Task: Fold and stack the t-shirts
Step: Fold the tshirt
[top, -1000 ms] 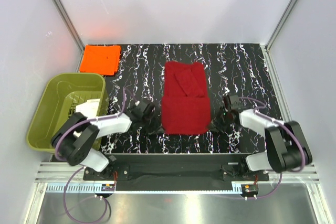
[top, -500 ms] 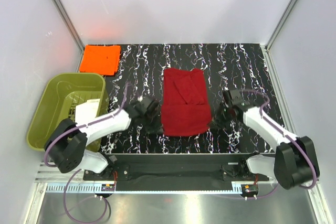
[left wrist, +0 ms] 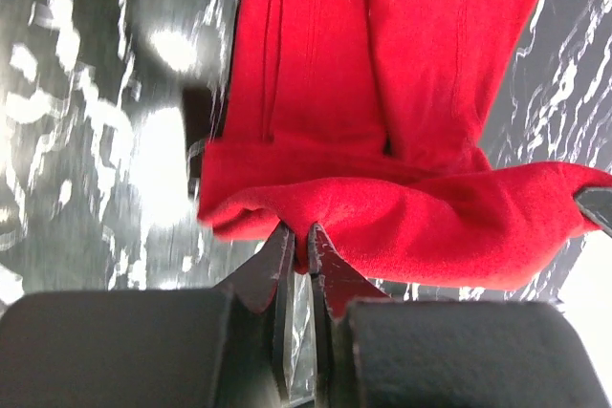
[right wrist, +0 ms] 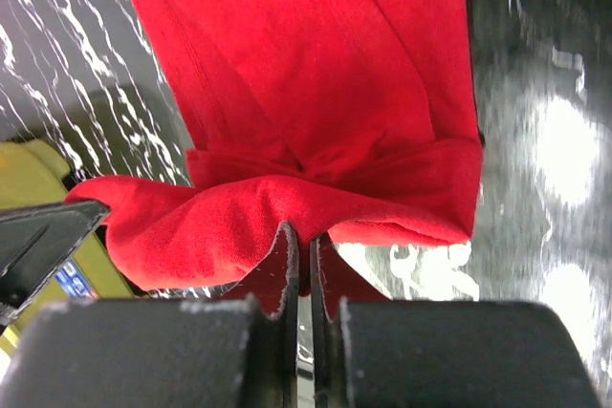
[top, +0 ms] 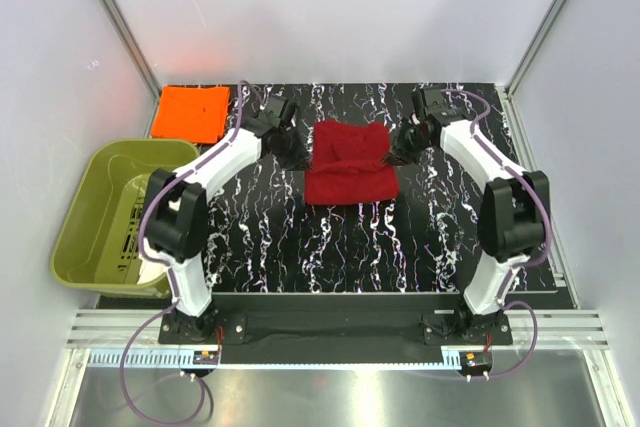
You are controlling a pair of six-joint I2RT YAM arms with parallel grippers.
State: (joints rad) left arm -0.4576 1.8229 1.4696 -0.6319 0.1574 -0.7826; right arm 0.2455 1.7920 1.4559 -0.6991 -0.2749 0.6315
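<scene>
My left gripper needs to move back and toward the olive-green tub, lowering the red corner onto bare table, with open room to lay it flat.
The dark red t-shirt lies folded over on the black marbled table, its near half carried partway to the far edge. My left gripper is shut on the shirt's left corner; in the left wrist view its tips pinch the red cloth. My right gripper is shut on the right corner; in the right wrist view its tips pinch the red cloth. The orange t-shirt lies folded flat at the far left corner.
An olive-green tub stands off the table's left side, with a paper inside. White walls close in the back and sides.
Both grippers have lifted the shirt's near edge from the front of the table and carried it partway to the far side, folding the shirt over.
</scene>
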